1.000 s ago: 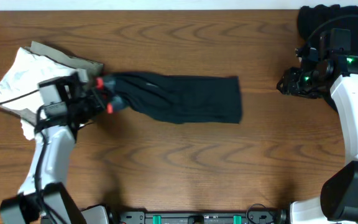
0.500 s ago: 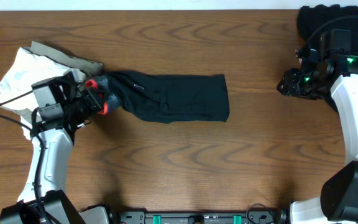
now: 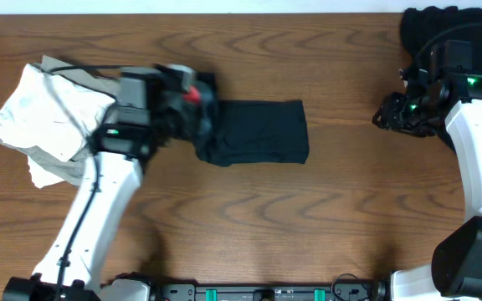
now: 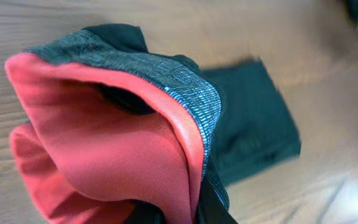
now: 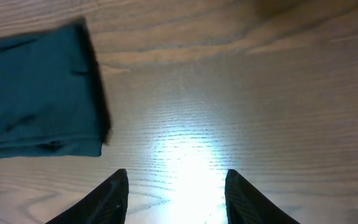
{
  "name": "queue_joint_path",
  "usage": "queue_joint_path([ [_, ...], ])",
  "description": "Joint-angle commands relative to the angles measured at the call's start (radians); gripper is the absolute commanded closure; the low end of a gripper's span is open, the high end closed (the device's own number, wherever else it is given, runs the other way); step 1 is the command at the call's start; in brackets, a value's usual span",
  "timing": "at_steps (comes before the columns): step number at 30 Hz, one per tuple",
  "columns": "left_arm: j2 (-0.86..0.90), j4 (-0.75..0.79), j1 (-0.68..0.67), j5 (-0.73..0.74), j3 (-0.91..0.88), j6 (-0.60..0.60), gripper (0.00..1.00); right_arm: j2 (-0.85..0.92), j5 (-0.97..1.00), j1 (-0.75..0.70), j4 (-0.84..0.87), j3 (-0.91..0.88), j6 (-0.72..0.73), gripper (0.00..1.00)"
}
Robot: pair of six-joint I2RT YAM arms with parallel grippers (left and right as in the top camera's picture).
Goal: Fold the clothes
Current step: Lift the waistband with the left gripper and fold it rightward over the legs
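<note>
I will move the waistband (image 4: 117, 137) with my left gripper to the right in the overhead view, over the leggings' flat part (image 4: 252, 118), and let it go there, because that part of the leggings is still uncovered.
The dark leggings (image 3: 262, 134) lie folded in the middle of the table. My left gripper (image 3: 192, 94) is shut on their grey-and-coral-red waistband (image 4: 117, 137) and holds it lifted over the rest of the garment; the waistband fills the left wrist view and hides the fingers. The leggings' far end shows in the right wrist view (image 5: 39, 93). My right gripper (image 5: 176, 186) is open and empty above bare wood at the far right (image 3: 383, 113). Another black garment (image 3: 438, 25) lies at the back right corner.
A crumpled white cloth (image 3: 44, 113) with a grey-brown piece under it lies at the left, behind my left arm. The table's far edge runs along the top of the overhead view.
My left gripper has swung right and back with the waistband, carrying it from the left end over the leggings, which are now shorter. The right arm has not moved.
</note>
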Motion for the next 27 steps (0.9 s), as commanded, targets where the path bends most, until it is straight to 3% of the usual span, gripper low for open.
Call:
queue_joint_path([
  [1, 0.042, -0.016, -0.120, -0.175, 0.014, 0.129, 0.94, -0.006, -0.008, -0.009, -0.008, 0.014, 0.020, 0.51],
  [13, 0.146, 0.021, -0.328, -0.346, 0.026, 0.116, 0.94, -0.006, -0.008, -0.008, -0.020, 0.014, 0.019, 0.51],
  [17, 0.145, 0.018, -0.330, -0.448, 0.073, 0.059, 0.93, -0.006, -0.008, -0.008, -0.022, 0.014, 0.020, 0.51],
  [27, 0.145, -0.050, -0.333, -0.488, 0.243, 0.031, 0.94, -0.006, -0.008, -0.008, -0.022, 0.014, 0.019, 0.51],
])
